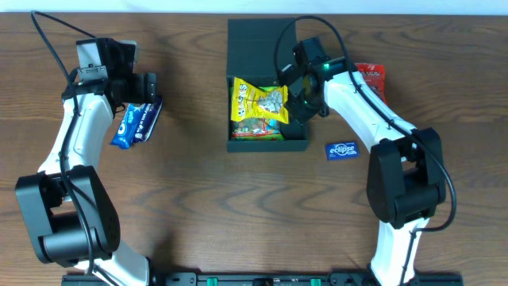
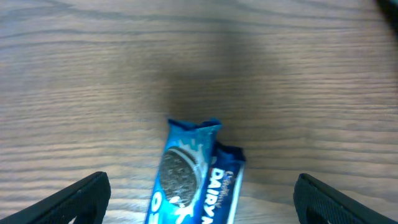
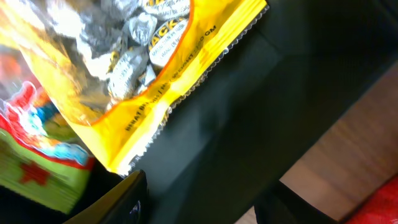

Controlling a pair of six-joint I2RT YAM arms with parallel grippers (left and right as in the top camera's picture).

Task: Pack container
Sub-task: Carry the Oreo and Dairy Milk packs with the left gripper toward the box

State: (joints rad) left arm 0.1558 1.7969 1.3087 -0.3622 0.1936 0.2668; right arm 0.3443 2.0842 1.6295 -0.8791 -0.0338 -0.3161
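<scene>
The blue Oreo packet (image 1: 136, 121) beside the Dairy Milk packet should go into the container, so my left gripper first needs to lower to its far end, then close.
The dark teal-green container (image 1: 302, 144) stands at the table's middle with its flap lid (image 1: 254, 44) open at the back. Inside lie a yellow snack packet (image 1: 258, 102) and a green and red packet (image 1: 255, 129). My right gripper (image 1: 300, 102) is open at the container's right wall. In the right wrist view the wall (image 3: 249, 118) runs between the fingers (image 3: 202, 208), one inside and one outside, with the yellow packet (image 3: 155, 56) beside them. My left gripper (image 1: 141, 94) is open over a blue Oreo packet (image 1: 136, 121). In the left wrist view the packet (image 2: 196, 180) lies between the spread fingers (image 2: 202, 202).
A red packet (image 1: 370, 77) lies right of the container, behind my right arm. A small blue Eclipse packet (image 1: 342, 149) lies at the container's front right. The table is brown wood.
</scene>
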